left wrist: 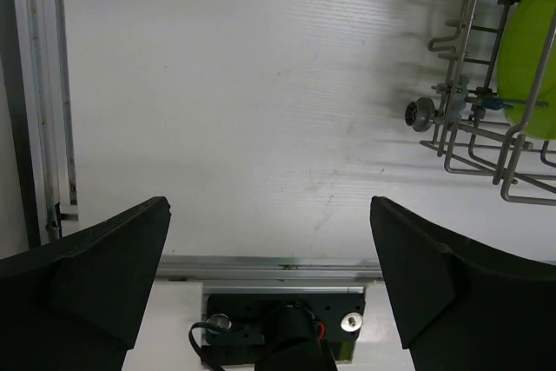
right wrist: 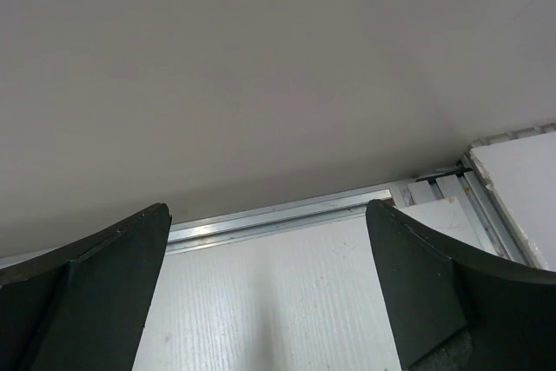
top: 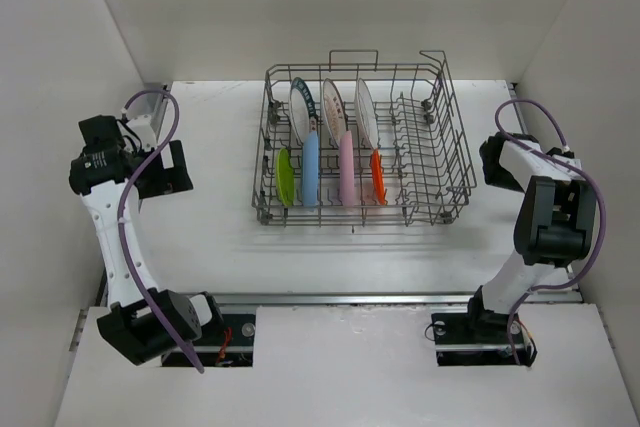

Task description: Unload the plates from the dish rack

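Observation:
The robot will bring its open left gripper to the right in the top view and then down onto the lime green plate's upper rim (top: pixel 284 169), because that plate stands nearest.
The grey wire dish rack (top: pixel 432 209) stands mid-table. Upright in it are a lime green plate (top: pixel 285 177), a light blue plate (top: pixel 311 169), a pink plate (top: pixel 346 169) and an orange plate (top: pixel 377 175). Three white patterned plates (top: pixel 333 107) stand behind them. My left gripper (top: pixel 168 175) is open and empty, left of the rack and well apart from it. In the left wrist view the gripper (left wrist: pixel 269 206) faces bare table, with the rack's corner (left wrist: pixel 452 119) and the green plate (left wrist: pixel 532 49) at upper right. My right gripper (top: pixel 497 160) is open and empty, just right of the rack; its wrist view (right wrist: pixel 265 210) shows only table and wall.
White walls close in the table on the left, back and right. A metal rail (top: pixel 380 298) runs along the near edge by the arm bases. The rack's narrower side section (top: pixel 425 152) holds no plates.

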`<state>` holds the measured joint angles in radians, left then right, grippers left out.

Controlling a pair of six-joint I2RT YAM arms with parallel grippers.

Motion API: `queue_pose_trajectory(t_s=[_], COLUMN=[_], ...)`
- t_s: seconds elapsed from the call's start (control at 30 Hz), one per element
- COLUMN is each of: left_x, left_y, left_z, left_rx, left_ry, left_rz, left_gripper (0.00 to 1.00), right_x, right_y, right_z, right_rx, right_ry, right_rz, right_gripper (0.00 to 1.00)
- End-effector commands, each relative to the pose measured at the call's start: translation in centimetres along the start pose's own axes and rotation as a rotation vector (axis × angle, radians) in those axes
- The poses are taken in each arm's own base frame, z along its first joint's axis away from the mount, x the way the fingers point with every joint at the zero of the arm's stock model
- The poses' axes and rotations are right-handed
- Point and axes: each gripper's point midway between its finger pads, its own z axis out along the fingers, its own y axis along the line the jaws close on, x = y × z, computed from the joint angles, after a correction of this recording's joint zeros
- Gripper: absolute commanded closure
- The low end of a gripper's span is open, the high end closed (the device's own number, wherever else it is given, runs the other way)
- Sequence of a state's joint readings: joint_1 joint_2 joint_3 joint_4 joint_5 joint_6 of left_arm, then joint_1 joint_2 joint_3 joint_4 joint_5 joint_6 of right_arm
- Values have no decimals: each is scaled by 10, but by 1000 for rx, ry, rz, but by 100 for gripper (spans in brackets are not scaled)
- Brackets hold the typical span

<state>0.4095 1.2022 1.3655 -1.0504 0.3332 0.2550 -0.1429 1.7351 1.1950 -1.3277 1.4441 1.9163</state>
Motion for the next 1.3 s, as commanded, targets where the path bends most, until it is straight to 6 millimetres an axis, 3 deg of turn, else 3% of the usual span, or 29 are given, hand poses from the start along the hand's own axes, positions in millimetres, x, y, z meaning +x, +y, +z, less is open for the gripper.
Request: queue_pose_trajectory(t_s=[0.0, 0.13, 0.23, 0.27, 0.4, 0.5, 0.53, 0.6, 0.67, 0.73, 0.77, 0.8, 0.83, 0.87, 0.9, 0.93, 1.0, 1.03, 1.1, 1.13, 1.17, 1.2, 1.27], left_x=[2, -10, -24, -33, -44, -46, -54, -50, -57, -64, -67, -68, -66, -62, -63, -60, -51, -46, -42, -48, -49, -52, -54], left_y=[-7, -3, -14, -17, -26, -27, -35, -45, -68, -88, -112, -122, -135, -159, -165, -173, -190, -194, -203, -197, -194, -194, -195], left_z=[-8, -15, -36, -46, -55, -49, -55, -57, -62, -63, -68, -68, -67, -60, -54, -48, -25, -16, 7, 17, 23, 35, 44], left_rx=[14, -33, -3, 2, 50, 21, -3, -3, 29, 79, 143, 166, 200, 248, 232, 228, 182, 159, 105, 34, -5, -38, -59], left_ry=[-25, -68, -104, -139, -184, -96, -98, -41, -29, -40, -66, -68, -63, -41, -37, -16, 50, 83, 141, 137, 149, 155, 158], left_rz=[3, -84, -89, -63, 95, 168, 222, 282, 364, 399, 438, 468, 487, 531, 553, 585, 665, 679, 700, 689, 651, 634, 608], left_gripper=[0, 0, 0, 0, 0, 0, 0, 0, 0, 0, 0, 0, 0, 0, 0, 0, 0, 2, 4, 4, 4, 4, 7], right_x=[-12, -13, -15, -24, -65, -98, -107, -132, -152, -178, -186, -192, -201, -204, -205, -202, -201, -188, -208, -214, -211, -234, -249], right_y=[-2, -5, -5, -7, -6, -3, -3, -1, -1, 5, 6, 11, 19, 23, 26, 54, 71, 94, 88, 87, 95, 80, 76], right_z=[0, 0, -1, -2, -5, -8, -9, -14, -19, -33, -39, -47, -65, -75, -84, -110, -132, -162, -186, -199, -225, -233, -252], right_rx=[-15, -16, -16, -20, -41, -51, -52, -59, -74, -122, -142, -170, -229, -263, -302, -423, -619, -834, -1039, -1134, -1301, -1390, -1525], right_ry=[-38, -38, -37, -36, -62, -79, -79, -38, -36, -27, -36, -33, -33, -33, -43, 23, 77, 188, 226, 237, 253, 218, 175], right_rz=[-20, -18, -9, 26, 82, 96, 96, 186, 192, 232, 186, 182, 185, 150, -52, -25, -172, -150, -63, -19, 37, 116, 188], right_gripper=[0, 0, 0, 0, 0, 0, 0, 0, 0, 0, 0, 0, 0, 0, 0, 0, 0, 0, 0, 0, 0, 0, 0])
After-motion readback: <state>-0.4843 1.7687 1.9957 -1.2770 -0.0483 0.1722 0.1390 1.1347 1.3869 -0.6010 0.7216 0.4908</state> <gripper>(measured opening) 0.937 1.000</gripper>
